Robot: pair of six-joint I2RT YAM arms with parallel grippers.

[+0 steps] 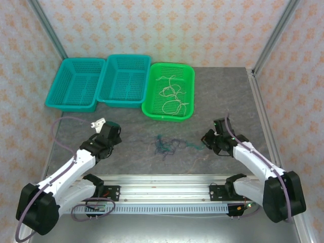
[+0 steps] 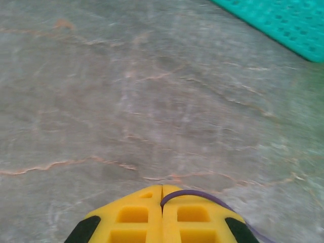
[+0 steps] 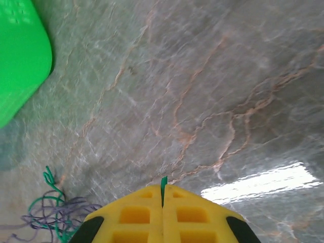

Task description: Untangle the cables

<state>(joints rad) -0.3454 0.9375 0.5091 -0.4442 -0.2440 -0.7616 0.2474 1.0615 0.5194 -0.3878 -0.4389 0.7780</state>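
My left gripper draws away from the tangle [image 3: 54,215] next, then releases the thin purple cable onto the bare tabletop, as that cable still trails toward the tangle.
A tangle of dark purple and green cables [image 1: 165,144] lies on the table between my arms, and it also appears low on the left in the right wrist view as the tangle [image 3: 54,215]. My left gripper [image 2: 162,187], left of the tangle as the left gripper [image 1: 106,130], is shut on a thin purple cable [image 2: 202,194] that loops off to the right. My right gripper [image 3: 163,191], right of the tangle as the right gripper [image 1: 208,137], is shut on the end of a green cable [image 3: 163,182]. That green cable [image 1: 191,145] runs back to the tangle. Cream-white cables [image 1: 172,96] lie loose in the green basket [image 1: 188,76].
Two teal baskets [image 1: 73,104] [image 1: 124,102] stand side by side at the back left, next to the green one. The teal basket's corner [image 2: 283,25] is in the left wrist view, the green basket's edge [image 3: 20,55] in the right. Thick purple-grey hoses [image 1: 58,136] loop from the arms.
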